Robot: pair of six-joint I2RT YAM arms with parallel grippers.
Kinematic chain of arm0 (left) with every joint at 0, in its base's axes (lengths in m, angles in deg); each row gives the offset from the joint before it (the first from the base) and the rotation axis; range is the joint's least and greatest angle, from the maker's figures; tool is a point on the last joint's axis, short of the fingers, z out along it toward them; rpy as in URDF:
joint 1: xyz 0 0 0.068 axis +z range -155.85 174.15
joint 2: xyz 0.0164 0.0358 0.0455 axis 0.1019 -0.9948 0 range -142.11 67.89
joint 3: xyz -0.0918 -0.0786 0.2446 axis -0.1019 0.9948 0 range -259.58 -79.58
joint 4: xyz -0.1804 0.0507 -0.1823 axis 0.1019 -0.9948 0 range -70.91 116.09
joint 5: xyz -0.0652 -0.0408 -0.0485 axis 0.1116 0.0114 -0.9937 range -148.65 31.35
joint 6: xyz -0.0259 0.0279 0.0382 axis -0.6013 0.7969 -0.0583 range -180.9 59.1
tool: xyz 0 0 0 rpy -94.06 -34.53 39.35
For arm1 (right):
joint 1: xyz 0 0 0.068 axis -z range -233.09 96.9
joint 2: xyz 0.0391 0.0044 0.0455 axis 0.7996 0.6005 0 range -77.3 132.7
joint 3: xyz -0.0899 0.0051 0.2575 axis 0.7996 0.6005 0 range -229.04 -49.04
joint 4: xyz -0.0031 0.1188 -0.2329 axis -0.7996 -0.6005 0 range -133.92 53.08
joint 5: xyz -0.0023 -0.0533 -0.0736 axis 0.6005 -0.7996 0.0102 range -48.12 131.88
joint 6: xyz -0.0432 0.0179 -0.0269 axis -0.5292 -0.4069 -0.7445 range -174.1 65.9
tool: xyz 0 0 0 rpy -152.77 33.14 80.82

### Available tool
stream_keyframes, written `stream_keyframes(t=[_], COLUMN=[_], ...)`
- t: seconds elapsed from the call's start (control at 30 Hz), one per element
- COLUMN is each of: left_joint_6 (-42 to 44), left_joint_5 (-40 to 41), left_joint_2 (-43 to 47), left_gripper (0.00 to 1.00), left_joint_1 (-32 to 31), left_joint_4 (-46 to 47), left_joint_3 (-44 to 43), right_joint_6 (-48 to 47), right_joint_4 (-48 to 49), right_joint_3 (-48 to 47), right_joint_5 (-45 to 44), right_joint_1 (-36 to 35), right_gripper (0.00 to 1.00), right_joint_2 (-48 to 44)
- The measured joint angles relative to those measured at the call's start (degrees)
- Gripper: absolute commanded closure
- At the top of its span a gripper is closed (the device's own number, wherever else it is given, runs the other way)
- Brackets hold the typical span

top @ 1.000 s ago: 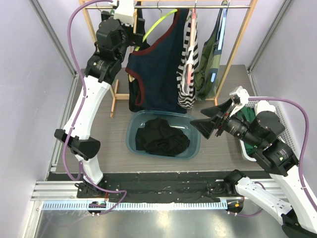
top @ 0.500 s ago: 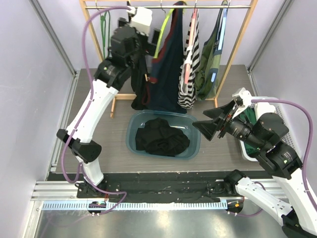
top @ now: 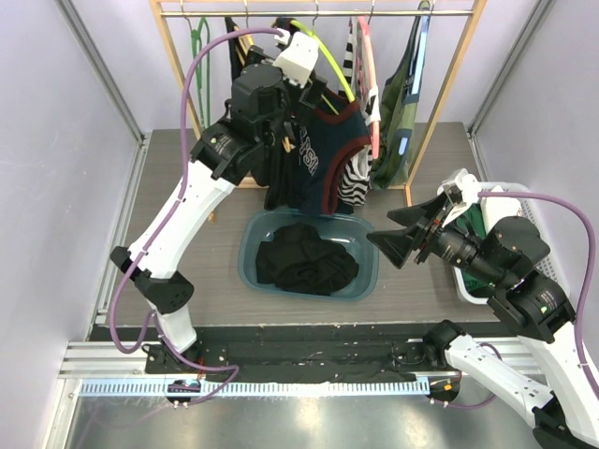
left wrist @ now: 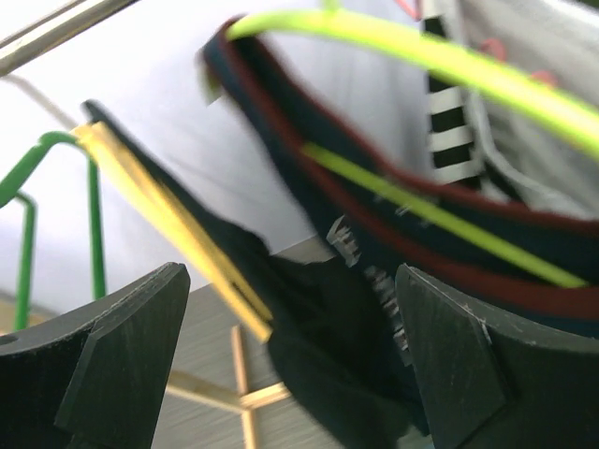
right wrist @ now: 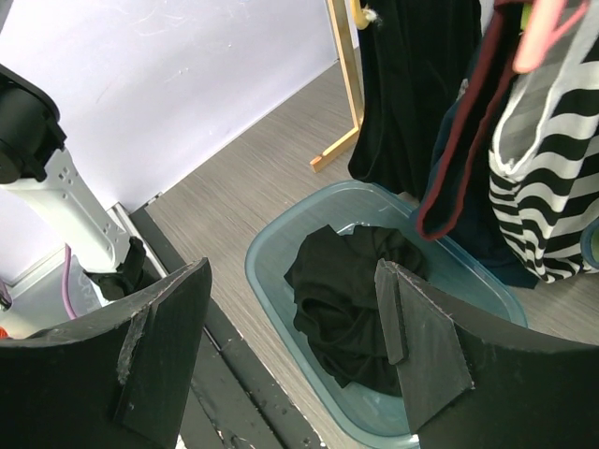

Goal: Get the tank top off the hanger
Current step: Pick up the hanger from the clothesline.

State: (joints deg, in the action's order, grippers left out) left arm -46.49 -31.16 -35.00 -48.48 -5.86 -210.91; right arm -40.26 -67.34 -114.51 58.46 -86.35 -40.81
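Note:
My left gripper lowers its fingers down and to the left in the top view next, since the black strap at the yellow hanger's tip is there below it.
The navy tank top (top: 323, 159) with maroon trim hangs bunched and tilted on a lime-green hanger (top: 325, 58) on the rack. My left gripper (top: 295, 126) is raised at the rack, right against the tank top's left side. In the left wrist view my left gripper (left wrist: 290, 309) is wide open. The tank top (left wrist: 393, 299) and lime hanger (left wrist: 449, 65) lie between and beyond the fingers, not pinched. My right gripper (top: 388, 234) is open and empty, raised beside the basin's right end. It also shows in the right wrist view (right wrist: 292, 281).
A wooden rack (top: 449, 89) also carries a black garment on a yellow hanger (left wrist: 168, 224), an empty green hanger (top: 197, 47), a striped top (top: 348, 178) and an olive garment (top: 398, 103). A teal basin (top: 251, 257) holds black clothing (top: 304, 262). A white basket (top: 468, 285) stands at right.
My left arm has swept right along the rack, and the tank top and its lime hanger have swung right and tilted up. The right arm has barely moved.

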Motion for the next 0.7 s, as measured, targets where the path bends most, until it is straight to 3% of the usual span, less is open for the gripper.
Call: stream_keyframes(t=[0.53, 0.63, 0.7], left_joint_6=[0.4, -0.8, -1.4], left_joint_5=[7.4, 7.2, 7.1], left_joint_2=[5.3, 6.2, 7.3], left_gripper=[0.02, 0.09, 0.21], left_joint_1=[0.6, 1.1, 1.7], left_joint_4=[0.5, -0.3, -0.5], left_joint_3=[15.3, 16.0, 16.9], right_joint_6=[0.0, 0.0, 0.0], right_joint_4=[-1.0, -1.1, -1.2], right_joint_3=[0.0, 0.0, 0.0], right_joint_5=[0.0, 0.0, 0.0], right_joint_1=[0.0, 0.0, 0.0], right_gripper=[0.21, 0.21, 0.21], right_joint_2=[-0.7, -0.7, -0.7])
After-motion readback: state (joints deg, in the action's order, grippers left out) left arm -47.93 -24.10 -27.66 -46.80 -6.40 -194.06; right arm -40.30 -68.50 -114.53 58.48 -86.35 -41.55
